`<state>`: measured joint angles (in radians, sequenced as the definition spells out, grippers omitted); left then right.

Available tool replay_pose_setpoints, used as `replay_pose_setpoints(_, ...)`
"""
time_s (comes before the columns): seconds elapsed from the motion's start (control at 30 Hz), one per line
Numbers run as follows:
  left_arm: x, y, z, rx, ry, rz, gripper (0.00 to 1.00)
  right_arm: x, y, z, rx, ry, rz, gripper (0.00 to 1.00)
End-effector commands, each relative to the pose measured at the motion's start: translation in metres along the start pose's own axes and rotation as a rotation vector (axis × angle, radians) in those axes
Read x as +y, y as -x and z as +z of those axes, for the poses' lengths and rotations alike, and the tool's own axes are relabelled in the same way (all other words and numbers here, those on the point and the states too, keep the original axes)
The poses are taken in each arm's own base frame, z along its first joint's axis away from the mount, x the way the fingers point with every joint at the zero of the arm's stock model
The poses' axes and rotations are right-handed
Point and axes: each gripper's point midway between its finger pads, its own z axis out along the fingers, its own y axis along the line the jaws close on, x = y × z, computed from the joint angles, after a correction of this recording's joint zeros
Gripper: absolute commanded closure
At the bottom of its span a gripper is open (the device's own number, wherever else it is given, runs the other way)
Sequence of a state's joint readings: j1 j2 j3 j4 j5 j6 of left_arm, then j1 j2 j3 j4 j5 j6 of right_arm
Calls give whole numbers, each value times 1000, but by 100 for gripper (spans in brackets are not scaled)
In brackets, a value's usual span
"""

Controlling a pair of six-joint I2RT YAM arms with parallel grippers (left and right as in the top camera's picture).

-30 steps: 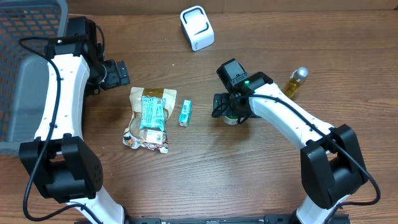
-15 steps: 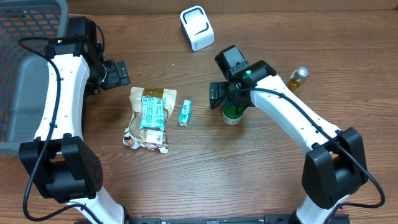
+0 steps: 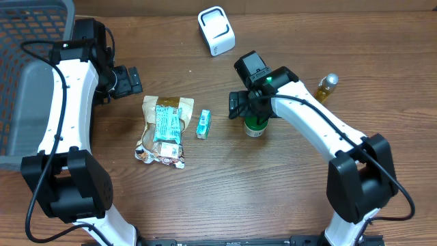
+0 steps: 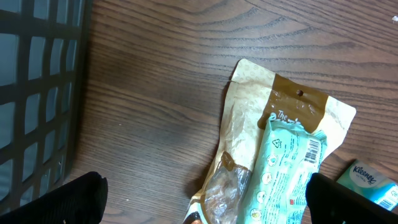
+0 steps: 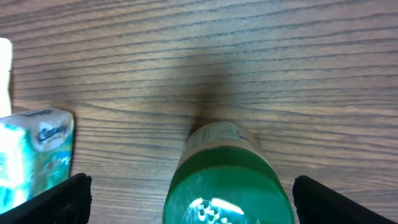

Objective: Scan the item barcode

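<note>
I will lower my right gripper around the jar's green lid (image 3: 256,124) (image 5: 227,186) and close it, because the lid is below the gripper and lined up between its open fingers.
A jar with a green lid (image 3: 257,126) (image 5: 227,186) stands upright on the table. My right gripper (image 3: 250,111) (image 5: 196,200) hangs open just above it, one finger on each side of the lid and neither touching it. A white barcode scanner (image 3: 216,31) sits at the far middle. My left gripper (image 3: 127,81) (image 4: 208,202) is open over bare wood, at the upper left edge of a cream and brown pouch (image 3: 161,140) (image 4: 249,124). A teal packet (image 3: 167,123) (image 4: 283,177) lies on the pouch, its barcode (image 4: 314,149) facing up.
A small teal tissue pack (image 3: 203,124) (image 5: 34,152) lies between the pouch and the jar. An amber bottle (image 3: 326,89) stands at the right. A grey plastic basket (image 3: 34,41) (image 4: 37,93) fills the far left corner.
My right arm has shifted a little toward the far left, so more of the green jar shows below the gripper. The left arm has not moved.
</note>
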<state>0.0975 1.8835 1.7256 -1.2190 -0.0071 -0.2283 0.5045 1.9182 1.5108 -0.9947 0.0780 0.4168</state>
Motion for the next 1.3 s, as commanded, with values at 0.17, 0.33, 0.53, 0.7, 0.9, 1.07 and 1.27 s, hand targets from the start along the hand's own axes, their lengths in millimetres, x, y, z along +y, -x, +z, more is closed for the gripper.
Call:
replay_pose_setpoints(0.17, -4, -1, -1, -1, -9, 22, 0, 0, -2, 22, 45, -22, -8, 0)
replay_pose_setpoints(0.33, -4, -1, -1, -1, -9, 22, 0, -2, -8, 35, 76, -39, -10, 0)
replay_pose_setpoints(0.53, -4, -1, -1, -1, -9, 22, 1, -6, -14, 39, 98, -51, -10, 0)
replay_pose_setpoints(0.7, -4, -1, -1, -1, -9, 21, 0, -17, -19, 38, 142, -53, 24, 2)
replay_pose_setpoints(0.9, -4, -1, -1, -1, -9, 22, 1, -16, -25, 40, 174, -25, 38, 10)
replay_pose_setpoints(1.07, -4, -1, -1, -2, -9, 22, 0, -17, -26, 42, 174, -26, 37, 13)
replay_pose_setpoints(1.27, -4, -1, -1, -2, -9, 22, 0, -19, -26, 43, 170, -36, 37, 21)
